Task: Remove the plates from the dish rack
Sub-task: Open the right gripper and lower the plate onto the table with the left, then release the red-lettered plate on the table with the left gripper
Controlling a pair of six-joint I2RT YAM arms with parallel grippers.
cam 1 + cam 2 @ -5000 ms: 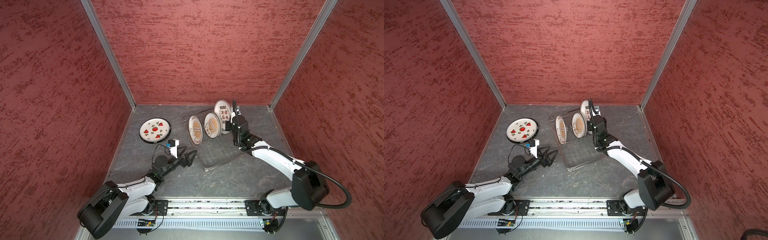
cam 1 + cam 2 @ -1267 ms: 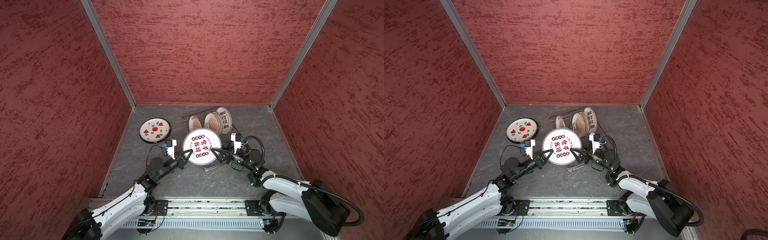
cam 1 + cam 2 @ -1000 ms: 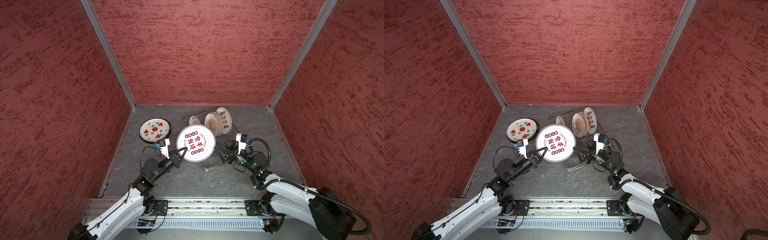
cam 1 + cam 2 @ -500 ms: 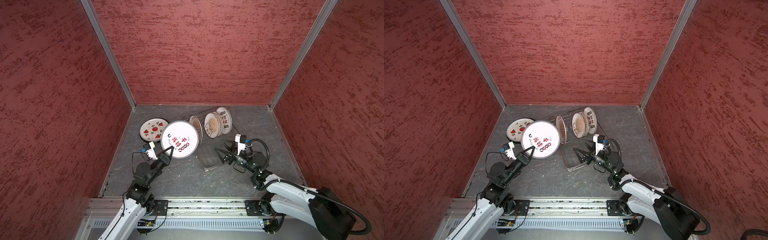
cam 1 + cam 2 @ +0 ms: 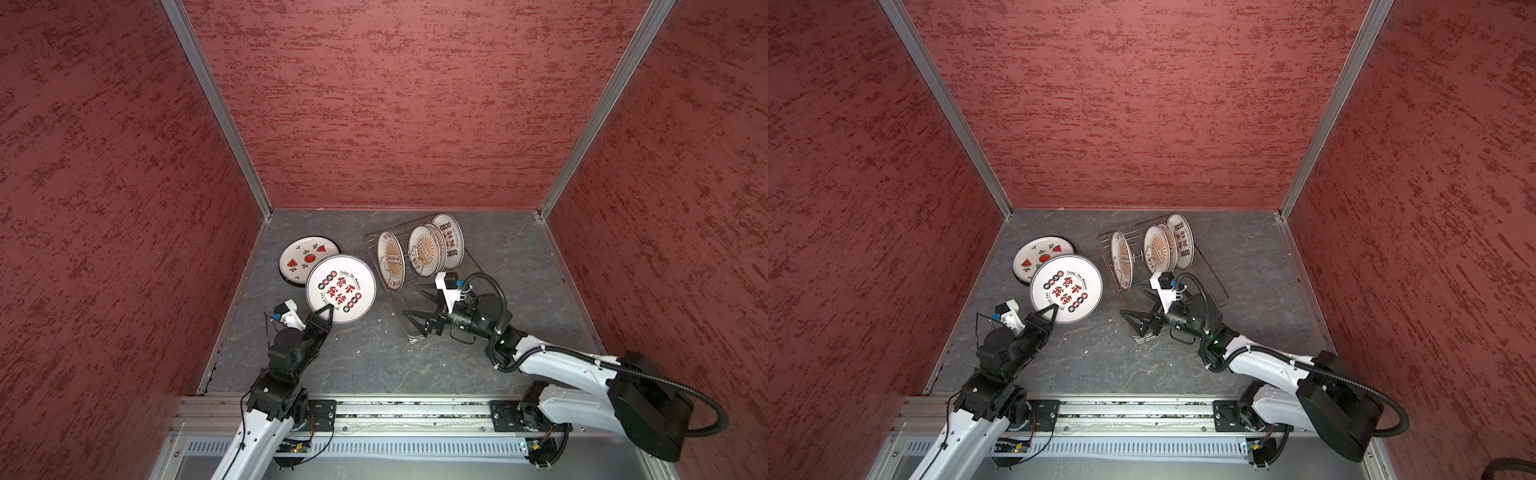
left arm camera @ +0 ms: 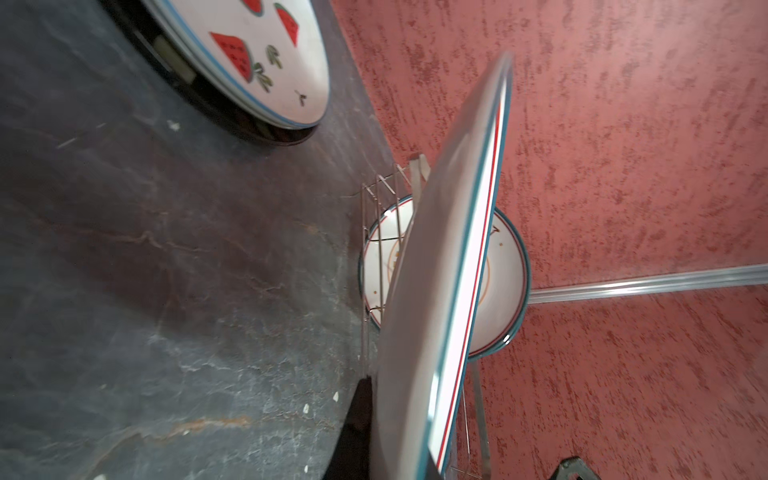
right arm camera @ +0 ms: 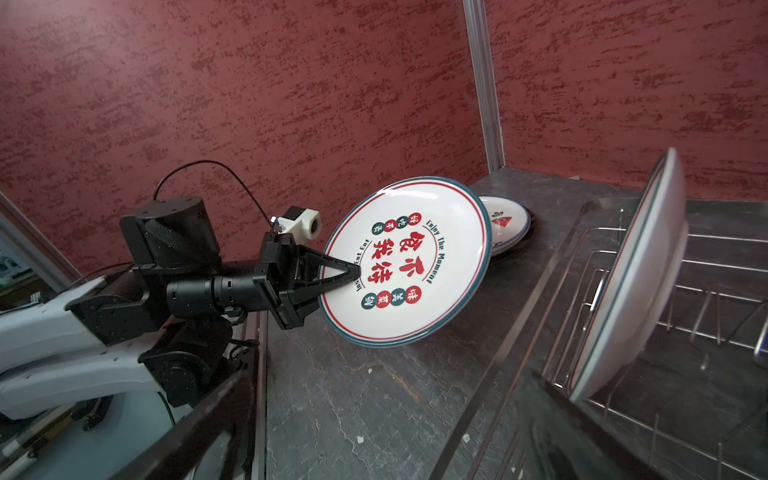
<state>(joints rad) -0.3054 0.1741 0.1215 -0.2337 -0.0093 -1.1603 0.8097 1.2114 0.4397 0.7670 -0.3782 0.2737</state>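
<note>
Next, my left gripper lowers and levels the tilted plate onto the bare tabletop between watermelon plate and dish rack to release it, as that patch lies empty.
My left gripper is shut on the near rim of a white plate with red and black Chinese characters. The plate is tilted above the table. In both top views it overlaps the watermelon plate lying flat at the back left. The wire dish rack holds several upright plates, among them a sunburst plate and a character plate. My right gripper hangs open and empty over the rack's near end.
Red textured walls close in the back and both sides of the grey stone table. An aluminium rail runs along the front edge. In the left wrist view the held plate's edge hides most of the rack behind it.
My left arm has carried the character plate leftward, away from the rack and up to the watermelon plate, turning it as it went. The right gripper has opened and moved to the rack's near end.
</note>
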